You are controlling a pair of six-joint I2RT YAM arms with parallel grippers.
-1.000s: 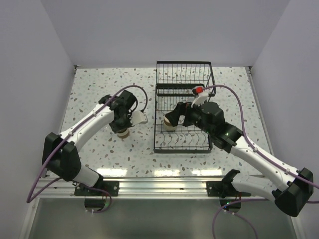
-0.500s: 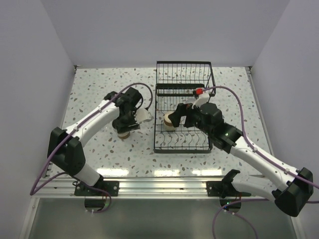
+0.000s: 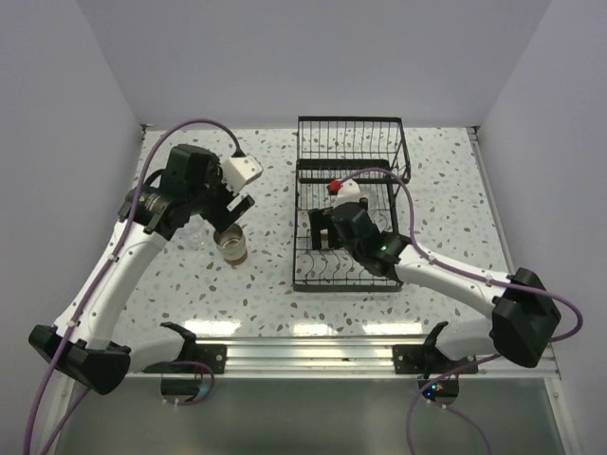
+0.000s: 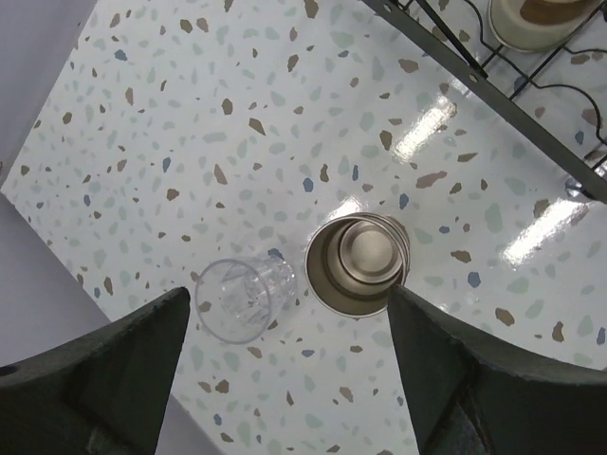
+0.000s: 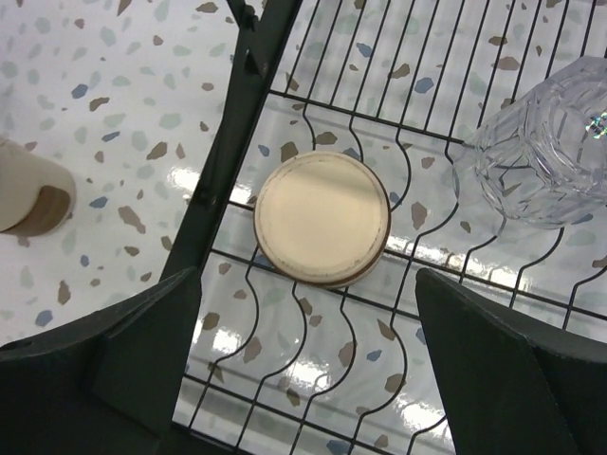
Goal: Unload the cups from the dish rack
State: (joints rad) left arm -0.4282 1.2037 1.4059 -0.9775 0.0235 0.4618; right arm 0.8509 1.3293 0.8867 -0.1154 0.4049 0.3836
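Note:
The upturned brown cup's tan base is still below my open fingers. My right gripper needs to lower them over the cup to either side of its base.
In the left wrist view a brown cup (image 4: 358,263) stands upright on the table, shiny grey inside showing, with a clear cup (image 4: 245,299) just left of it. My left gripper (image 4: 288,292) hangs open well above the pair, holding nothing; from above it (image 3: 226,212) is over the brown cup (image 3: 230,245). In the black wire dish rack (image 5: 232,161) a brown cup (image 5: 322,218) sits upside down, tan base up, and a clear cup (image 5: 550,142) stands to its right. My right gripper (image 5: 308,275) is open above the upturned cup, touching nothing.
The dish rack (image 3: 346,120) lies right of centre, its taller basket section at the far end. The right wrist view shows a brown cup (image 5: 28,190) on the table left of the rack. White walls close in the speckled table (image 3: 171,284).
My left gripper opened, let go of the brown cup on the table, then rose and drew back to the left. The right gripper shifted left over the upturned cup in the rack.

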